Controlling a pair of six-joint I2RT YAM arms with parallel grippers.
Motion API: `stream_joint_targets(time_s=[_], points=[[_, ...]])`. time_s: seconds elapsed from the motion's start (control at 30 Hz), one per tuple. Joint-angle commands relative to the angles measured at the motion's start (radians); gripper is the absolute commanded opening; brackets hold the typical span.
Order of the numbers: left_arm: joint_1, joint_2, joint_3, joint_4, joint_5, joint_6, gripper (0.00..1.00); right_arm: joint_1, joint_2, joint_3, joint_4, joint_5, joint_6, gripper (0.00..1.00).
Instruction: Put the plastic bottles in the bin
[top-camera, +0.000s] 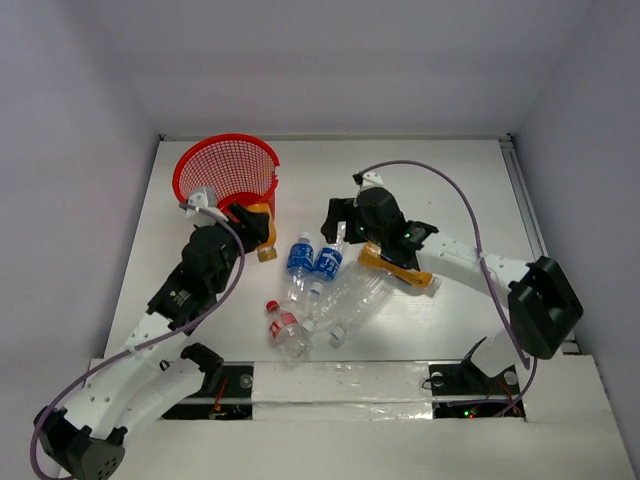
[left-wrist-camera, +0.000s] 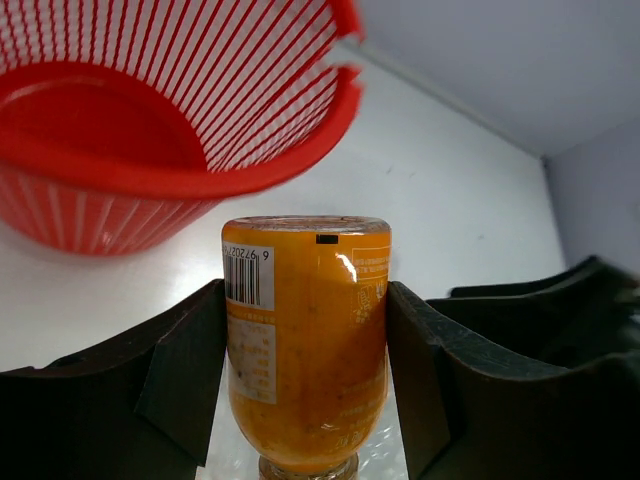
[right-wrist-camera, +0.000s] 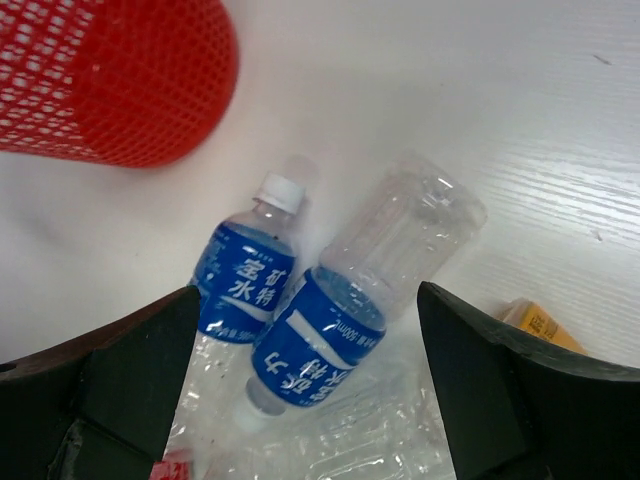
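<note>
I need to raise my left gripper outward over the bin's opening (left-wrist-camera: 105, 115) next and let go of the orange bottle (left-wrist-camera: 305, 340). The opening is farther outward than the gripper, past the bin's near rim.
The red mesh bin (top-camera: 225, 168) stands at the back left and also shows in the left wrist view (left-wrist-camera: 150, 170). My left gripper (top-camera: 255, 226) is shut on the orange bottle (left-wrist-camera: 305, 340), held cap down just in front of the bin's near wall. My right gripper (top-camera: 336, 226) is open and empty, above two blue-labelled clear bottles (right-wrist-camera: 240, 282) (right-wrist-camera: 330, 345) that lie side by side between its fingers. More clear bottles (top-camera: 350, 295) lie in a pile mid-table, with a red-labelled one (top-camera: 283, 326) at the front.
A yellow-orange object (top-camera: 400, 268) lies under my right arm and shows at the right edge of the right wrist view (right-wrist-camera: 540, 325). The bin's side (right-wrist-camera: 120, 80) is up left of the right gripper. White walls enclose the table.
</note>
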Motion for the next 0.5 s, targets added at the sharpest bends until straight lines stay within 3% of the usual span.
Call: stream_joint_targets(time_s=[0.0,0.3,0.47], points=[[-0.005,0.021,0.12,0.077,-0.009,0.066,0.36,0.005,0.072,0.093,-0.112,0.098,0.005,0.95],[-0.005,0.148,0.357,0.177,-0.221,0.18,0.37,0.005,0.203,0.173,-0.175,0.129,0.042,0.95],[-0.005,0.231,0.456,0.219,-0.354,0.255,0.38,0.005,0.273,0.202,-0.171,0.126,0.059,1.0]])
